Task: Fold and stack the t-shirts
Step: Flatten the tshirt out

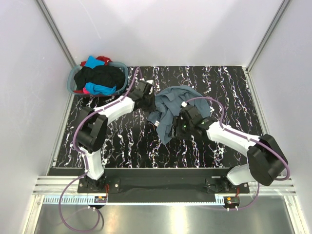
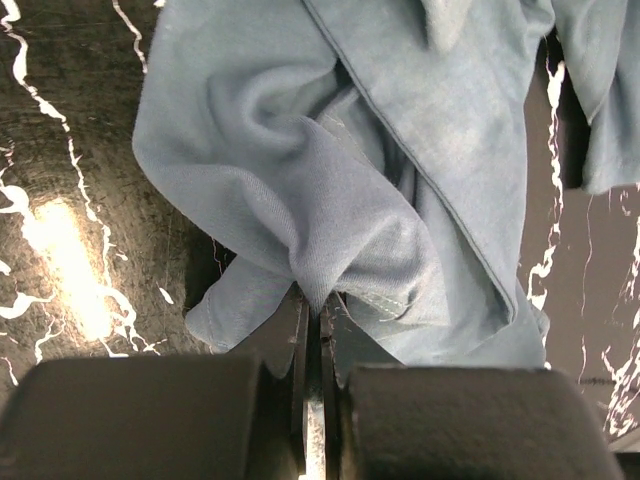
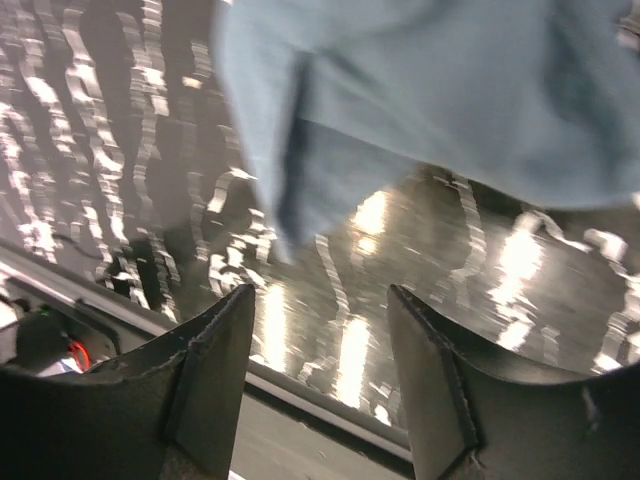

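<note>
The shirt (image 3: 430, 100) is crumpled, so the left gripper should rise high, then release the fold while still well above the tabletop.
A slate blue-grey t-shirt (image 1: 173, 103) lies crumpled on the black marbled table (image 1: 126, 141), mid-table. My left gripper (image 1: 152, 97) is at the shirt's left edge and is shut on a raised fold of it (image 2: 320, 290); the cloth (image 2: 380, 150) spreads away beyond the fingers. My right gripper (image 1: 179, 127) sits at the shirt's near side, open and empty (image 3: 320, 310); the shirt (image 3: 430, 100) hangs blurred ahead of its fingertips. Black (image 1: 101, 75), turquoise (image 1: 100, 89) and red (image 1: 103, 59) t-shirts are piled in the basket.
The round grey-blue laundry basket (image 1: 73, 78) stands at the table's far left corner. White walls close in the table on three sides. The table's near edge and metal rail (image 3: 300, 390) show between my right fingers.
</note>
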